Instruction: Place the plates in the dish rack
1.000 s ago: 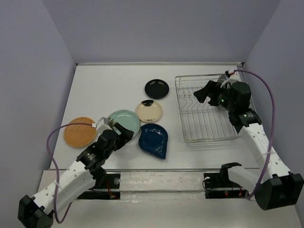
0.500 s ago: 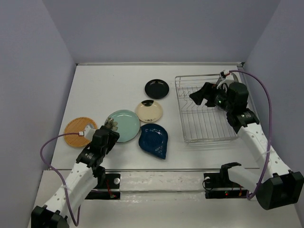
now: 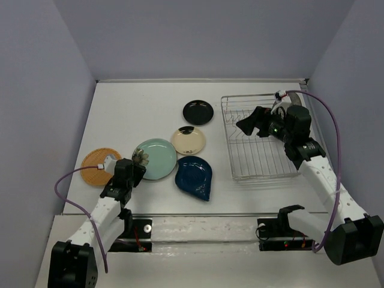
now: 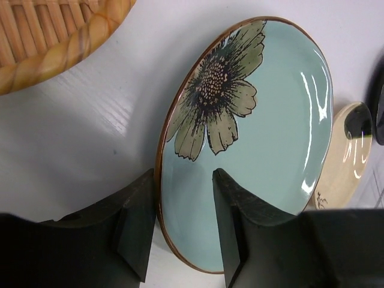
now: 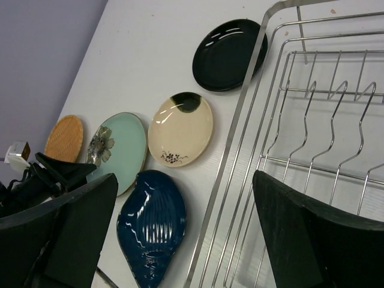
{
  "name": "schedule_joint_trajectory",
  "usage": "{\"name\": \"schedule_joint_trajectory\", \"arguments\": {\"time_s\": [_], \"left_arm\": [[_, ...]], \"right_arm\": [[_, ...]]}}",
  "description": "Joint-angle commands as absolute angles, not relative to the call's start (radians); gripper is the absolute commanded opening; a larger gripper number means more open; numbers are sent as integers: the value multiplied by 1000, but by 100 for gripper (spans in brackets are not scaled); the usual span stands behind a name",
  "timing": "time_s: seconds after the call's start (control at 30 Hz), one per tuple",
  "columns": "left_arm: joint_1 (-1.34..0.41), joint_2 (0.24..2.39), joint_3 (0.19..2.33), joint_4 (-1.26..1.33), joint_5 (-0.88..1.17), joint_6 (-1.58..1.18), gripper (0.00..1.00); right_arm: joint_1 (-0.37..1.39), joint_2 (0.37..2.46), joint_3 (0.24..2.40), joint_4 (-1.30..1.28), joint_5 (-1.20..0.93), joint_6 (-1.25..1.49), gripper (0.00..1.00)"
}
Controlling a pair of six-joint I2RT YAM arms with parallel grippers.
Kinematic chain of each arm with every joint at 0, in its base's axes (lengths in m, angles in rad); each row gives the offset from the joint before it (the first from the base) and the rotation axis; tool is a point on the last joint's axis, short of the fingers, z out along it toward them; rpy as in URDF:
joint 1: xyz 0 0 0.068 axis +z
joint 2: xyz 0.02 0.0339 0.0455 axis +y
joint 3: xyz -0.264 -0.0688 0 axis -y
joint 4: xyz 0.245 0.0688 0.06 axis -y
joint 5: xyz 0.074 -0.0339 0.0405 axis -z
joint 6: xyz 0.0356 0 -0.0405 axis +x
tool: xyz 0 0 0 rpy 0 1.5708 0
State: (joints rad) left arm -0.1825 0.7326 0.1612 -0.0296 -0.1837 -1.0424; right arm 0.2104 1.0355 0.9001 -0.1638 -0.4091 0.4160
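Observation:
The left gripper is around the opposite side of the teal plate. My right gripper should sweep left in the top view next, onto the teal plate's free rim (image 3: 173, 149) (image 5: 143, 133).
Five plates lie on the table: pale teal with a flower (image 3: 157, 158) (image 4: 270, 138) (image 5: 123, 147), cream (image 3: 188, 140) (image 5: 180, 129), glossy black (image 3: 198, 112) (image 5: 229, 54), dark blue teardrop (image 3: 194, 177) (image 5: 151, 225) and orange woven (image 3: 99, 166) (image 4: 54, 36) (image 5: 64, 138). My left gripper (image 3: 139, 159) (image 4: 184, 180) straddles the teal plate's near-left rim, one finger outside it and one over the glaze, with a gap still between them. My right gripper (image 3: 251, 123) (image 5: 185, 179) hangs wide open over the left side of the dish rack (image 3: 259, 144) (image 5: 312, 120), holding nothing.
The wire rack stands at the right of the table, its tines upright. The plates cluster closely, with the teal one's edge next to the cream and blue dishes. Purple walls enclose the table on the left, back and right.
My left arm has drawn back and swung left, bringing its gripper onto the teal plate's rim with the jaws narrowing. The right gripper has drifted slightly left over the rack.

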Motion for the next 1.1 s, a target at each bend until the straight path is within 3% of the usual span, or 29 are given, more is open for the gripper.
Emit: {"name": "schedule_joint_trajectory", "arguments": {"time_s": [0.0,0.1,0.17,0.27,0.63,0.93,1.07], "left_arm": [[-167,736,123,66,-169,-1000,51],[-166,729,107,124,-156,-976,40],[-166,738,101,167,-147,-956,22],[-166,761,106,187,-140,-945,6],[-164,543,216,-26,-190,-890,5],[-167,523,570,-69,-293,-640,6],[-204,551,704,-26,-206,-574,6]], "right_arm": [[218,1008,914,-117,-433,428,99],[227,1005,923,-117,-431,433,99],[227,1003,930,-115,-431,436,99],[236,1000,936,-124,-433,439,99],[348,1066,983,-140,-419,442,99],[540,1270,1091,-101,-397,449,100],[565,1385,1150,-54,-443,478,100]]}}
